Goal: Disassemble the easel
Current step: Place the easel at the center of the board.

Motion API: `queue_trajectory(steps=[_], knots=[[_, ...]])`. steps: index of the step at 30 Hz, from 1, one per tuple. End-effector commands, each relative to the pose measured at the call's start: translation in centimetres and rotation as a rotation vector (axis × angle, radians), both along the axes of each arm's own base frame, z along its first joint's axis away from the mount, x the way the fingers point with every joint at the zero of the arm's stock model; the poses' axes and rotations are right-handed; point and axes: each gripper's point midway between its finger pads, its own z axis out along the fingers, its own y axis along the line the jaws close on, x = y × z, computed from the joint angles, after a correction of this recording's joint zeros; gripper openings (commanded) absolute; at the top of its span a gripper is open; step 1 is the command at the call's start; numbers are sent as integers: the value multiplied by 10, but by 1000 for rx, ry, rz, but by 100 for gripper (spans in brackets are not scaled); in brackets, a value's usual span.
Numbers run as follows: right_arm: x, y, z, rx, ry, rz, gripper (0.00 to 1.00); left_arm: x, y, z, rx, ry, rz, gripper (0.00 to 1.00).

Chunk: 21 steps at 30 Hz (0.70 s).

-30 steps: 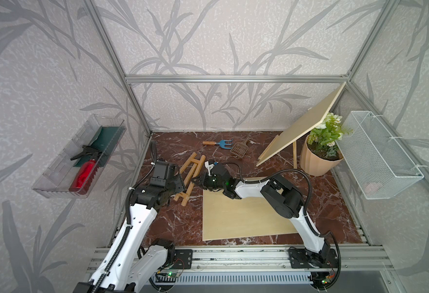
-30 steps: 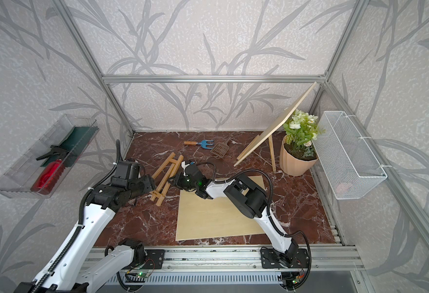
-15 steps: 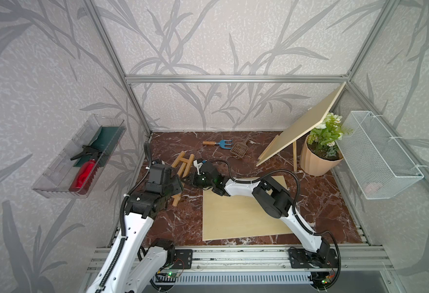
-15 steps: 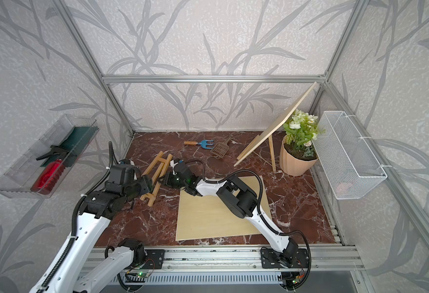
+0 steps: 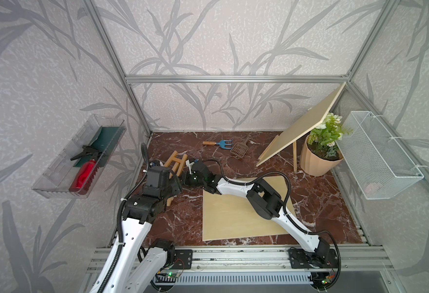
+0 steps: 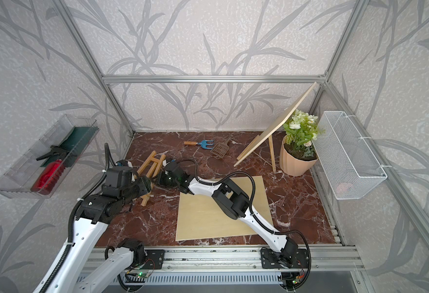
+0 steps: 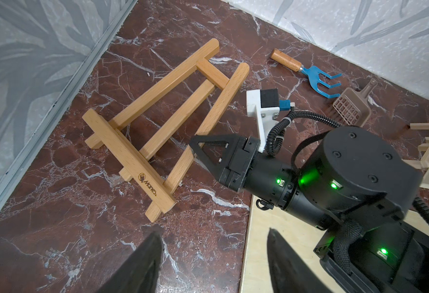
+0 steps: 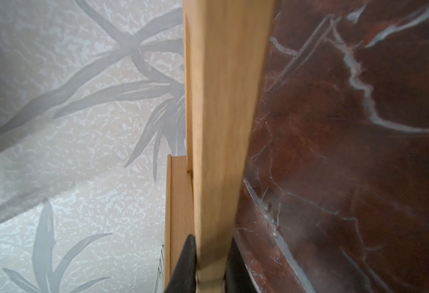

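Observation:
Next, my right gripper eases the easel's held side leg (image 5: 180, 167) a little down and toward the back wall, then releases it, as bare marble lies that way.
A small wooden easel (image 5: 175, 162) (image 6: 152, 165) (image 7: 157, 121) lies flat on the marble floor near the left wall. My right gripper (image 5: 184, 176) (image 7: 195, 149) (image 8: 212, 243) reaches in from the right and is shut on one of its side legs (image 8: 221, 126), about halfway along. The left gripper (image 7: 212, 233) (image 5: 174, 186) hangs open just in front of the easel's foot bar, holding nothing. From above, the left wrist hides the lower end of the easel.
A plywood sheet (image 5: 233, 218) lies flat under the right arm. A blue hand fork (image 5: 219, 144) and brown scoop (image 5: 240, 147) lie at the back. A board leans on a stand (image 5: 302, 129) beside a flower pot (image 5: 318, 157). A wire basket (image 5: 378, 154) and clear tray (image 5: 81, 162) hang on the walls.
The right gripper has dragged the easel left, stretching that arm out. The left arm has drawn back toward the left wall, still open.

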Motion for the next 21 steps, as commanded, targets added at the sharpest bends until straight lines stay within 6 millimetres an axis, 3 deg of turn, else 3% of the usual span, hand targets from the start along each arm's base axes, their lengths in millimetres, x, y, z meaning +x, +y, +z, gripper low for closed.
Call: queue_trajectory(steps=[1, 6, 21], knots=[[-1, -30, -94, -291, 49, -17, 7, -6, 4, -5, 9, 14, 18, 66], [16, -31, -100, -306, 63, -28, 16, -6, 3, -4, 4, 9, 13, 66], [71, -40, -92, -250, 72, -87, 29, -6, 2, -2, -15, -2, 10, 66]])
